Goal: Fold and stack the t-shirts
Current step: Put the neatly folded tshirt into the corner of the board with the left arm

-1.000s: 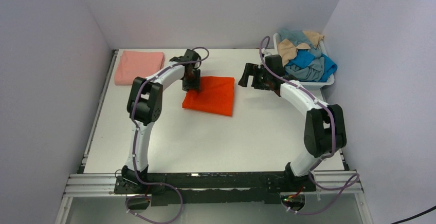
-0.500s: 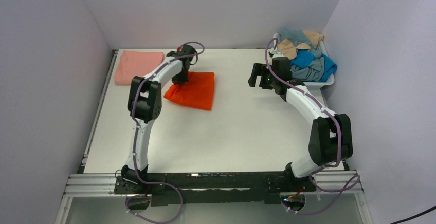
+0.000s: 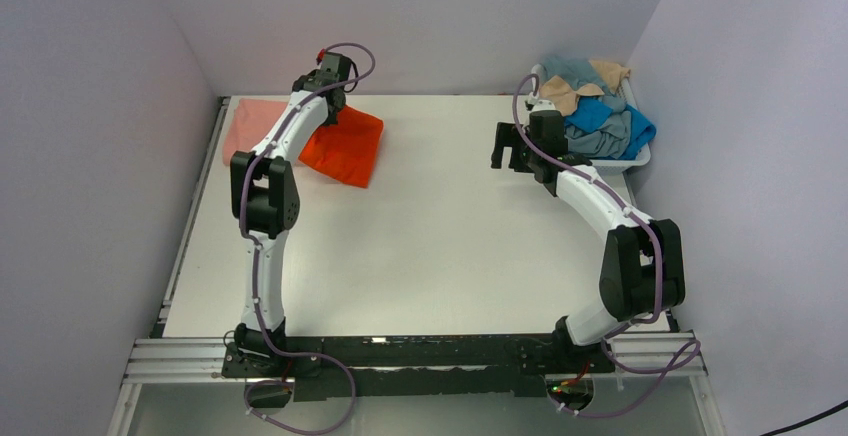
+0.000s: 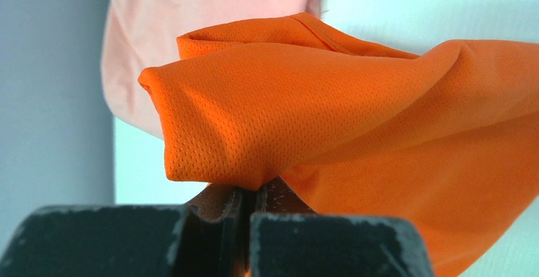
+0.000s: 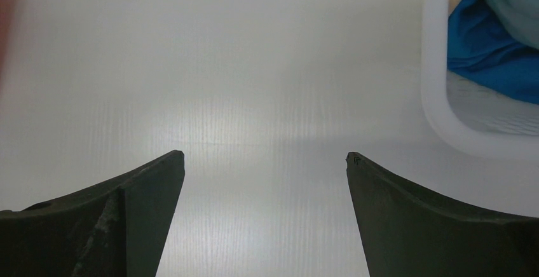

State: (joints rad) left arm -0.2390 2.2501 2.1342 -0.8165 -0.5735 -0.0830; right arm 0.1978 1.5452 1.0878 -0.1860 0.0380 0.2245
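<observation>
My left gripper needs to move up and to the left in the top view next, then let go over the salmon-pink t-shirt [image 3: 254, 127] [image 4: 213, 0], because the orange t-shirt is still beside it.
The bright orange t-shirt [image 3: 345, 146] hangs folded from my left gripper, on its way to the pink t-shirt at the far left of the table. My left gripper [image 3: 322, 96] is shut on a bunched edge of it; the left wrist view shows the orange cloth [image 4: 356, 131] pinched between the closed fingers. The salmon-pink t-shirt [image 3: 250, 126] lies flat beside and under it, also in the left wrist view [image 4: 191, 16]. My right gripper [image 3: 507, 148] is open and empty above bare table, left of the basket; the right wrist view [image 5: 265, 157] shows its fingers wide apart. Blue, grey-blue, teal and tan t-shirts [image 3: 595, 116] are heaped in the basket.
The white plastic basket [image 3: 640, 161] stands at the far right corner; its rim [image 5: 438, 99] shows at the right of the right wrist view. Walls close the table on the left, back and right.
</observation>
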